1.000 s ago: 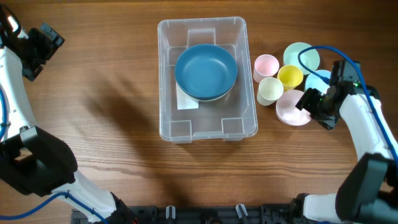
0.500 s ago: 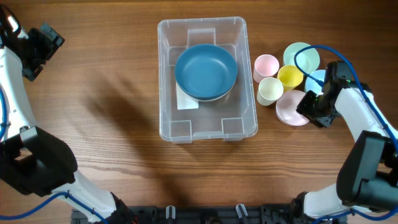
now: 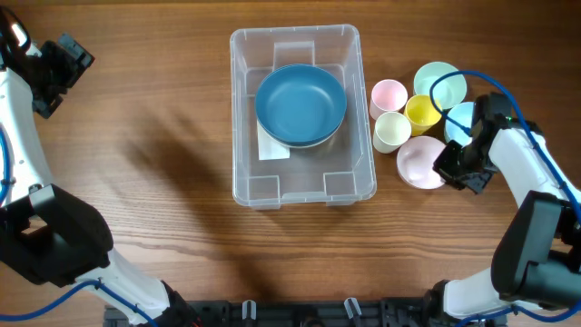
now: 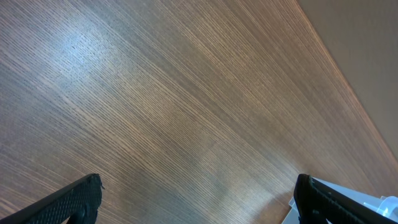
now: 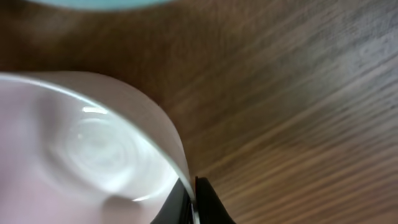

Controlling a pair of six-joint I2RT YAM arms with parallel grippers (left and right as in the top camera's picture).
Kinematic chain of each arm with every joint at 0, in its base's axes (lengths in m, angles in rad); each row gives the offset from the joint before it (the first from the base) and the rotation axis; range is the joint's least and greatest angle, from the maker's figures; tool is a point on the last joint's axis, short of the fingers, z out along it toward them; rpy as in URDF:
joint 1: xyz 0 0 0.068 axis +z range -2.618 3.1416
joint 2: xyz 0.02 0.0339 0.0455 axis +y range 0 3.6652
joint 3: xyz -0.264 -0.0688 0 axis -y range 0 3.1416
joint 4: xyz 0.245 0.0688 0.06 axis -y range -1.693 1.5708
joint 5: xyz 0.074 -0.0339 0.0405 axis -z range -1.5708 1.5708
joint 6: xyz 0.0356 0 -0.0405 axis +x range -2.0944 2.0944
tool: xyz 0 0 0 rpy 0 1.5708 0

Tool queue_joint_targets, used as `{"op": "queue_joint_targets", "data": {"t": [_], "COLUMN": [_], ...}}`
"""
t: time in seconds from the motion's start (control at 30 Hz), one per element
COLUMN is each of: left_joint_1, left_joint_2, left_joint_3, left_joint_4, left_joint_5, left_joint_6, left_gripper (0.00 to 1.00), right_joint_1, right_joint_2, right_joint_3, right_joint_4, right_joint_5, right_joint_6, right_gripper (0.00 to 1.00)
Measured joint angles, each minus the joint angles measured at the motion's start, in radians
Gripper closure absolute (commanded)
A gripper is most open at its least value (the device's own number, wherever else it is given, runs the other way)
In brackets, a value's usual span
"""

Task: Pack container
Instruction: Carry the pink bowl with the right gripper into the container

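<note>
The robot's right gripper should next lift over the bin's side to the left in the overhead view, lower and release, because the near part of the bin's bottom is free there.
The container [image 3: 239, 118], a large clear plastic bin, stands in the middle of the table with a round blue bowl [image 3: 300, 104] inside it. To its right a pale pink bowl [image 3: 418, 161] rests on the wood. My right gripper [image 3: 448, 167] is shut on that bowl's right rim; in the right wrist view the thin pink bowl [image 5: 81, 143] wall sits pinched in the right gripper [image 5: 193, 202]. My left gripper [image 3: 71, 60] hovers far off at the table's upper left. In its own view the left gripper [image 4: 198, 199] is wide open over bare wood.
Behind the pink bowl stand a pink cup [image 3: 388, 94], a cream cup [image 3: 393, 132], a yellow cup [image 3: 423, 111], a mint bowl [image 3: 440, 82] and a light blue bowl [image 3: 463, 118]. A white label [image 3: 270, 147] lies on the bin's floor.
My right gripper closed on the pink bowl's rim, and the bowl slid slightly left toward the bin. The left arm stayed still.
</note>
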Motion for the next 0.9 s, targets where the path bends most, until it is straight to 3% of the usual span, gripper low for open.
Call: {"op": "queue_joint_targets", "data": {"t": [0.33,0.7,0.9], "left_joint_1": [0.0,0.0,0.0], "left_joint_2": [0.0,0.0,0.0], "left_joint_3": [0.0,0.0,0.0], "left_joint_4": [0.0,0.0,0.0], "left_joint_5": [0.0,0.0,0.0], "left_joint_6": [0.0,0.0,0.0], "left_gripper": [0.0,0.0,0.0], "right_joint_1": [0.0,0.007,0.147], "right_joint_2": [-0.049,-0.45,-0.533], "right_joint_3": [0.0,0.153,0.292], "right_joint_4": [-0.086,-0.23,-0.196], "right_joint_5": [0.017,0.026,-0.039], "right_joint_6": [-0.023,-0.079,-0.108], "right_gripper": [0.96,0.96,0.96]}}
